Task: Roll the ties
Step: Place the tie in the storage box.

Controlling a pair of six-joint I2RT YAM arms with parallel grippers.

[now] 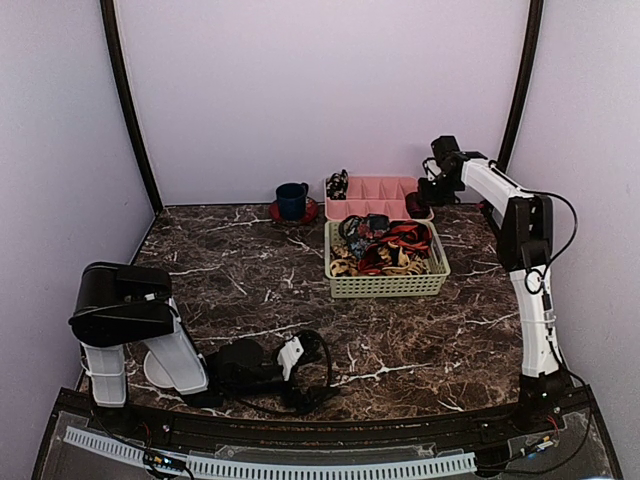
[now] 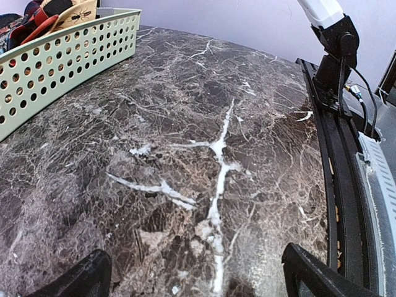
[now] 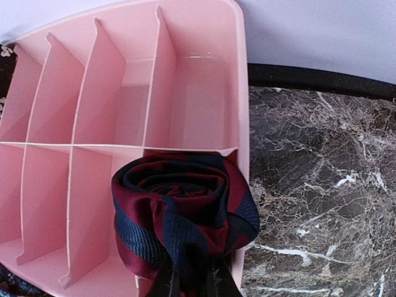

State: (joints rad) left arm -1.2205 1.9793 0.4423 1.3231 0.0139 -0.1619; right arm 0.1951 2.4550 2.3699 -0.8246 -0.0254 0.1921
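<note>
My right gripper will move down toward the tray's near corner section (image 1: 419, 208) (image 3: 185, 226) and let go of the rolled tie there, because the tie still bulges over the tray's divider beside it.
My right gripper (image 1: 419, 203) (image 3: 192, 283) is shut on a rolled tie (image 3: 179, 213), dark navy with maroon stripes. It holds the coil in the near right corner compartment of the pink divided tray (image 3: 124, 93) (image 1: 375, 190). Whether the coil rests on the tray floor is hidden. Another small coiled tie (image 1: 338, 184) sits in the tray's far left compartment. Several loose red, black and tan ties (image 1: 388, 248) fill the green basket (image 1: 385, 285). My left gripper (image 1: 312, 378) (image 2: 198, 281) is open and empty, low over the marble near the front edge.
A blue cup (image 1: 292, 200) on a red saucer stands left of the pink tray at the back wall. The green basket's wall (image 2: 62, 62) shows at the upper left of the left wrist view. The right arm's base (image 2: 331, 55) stands at the front right.
</note>
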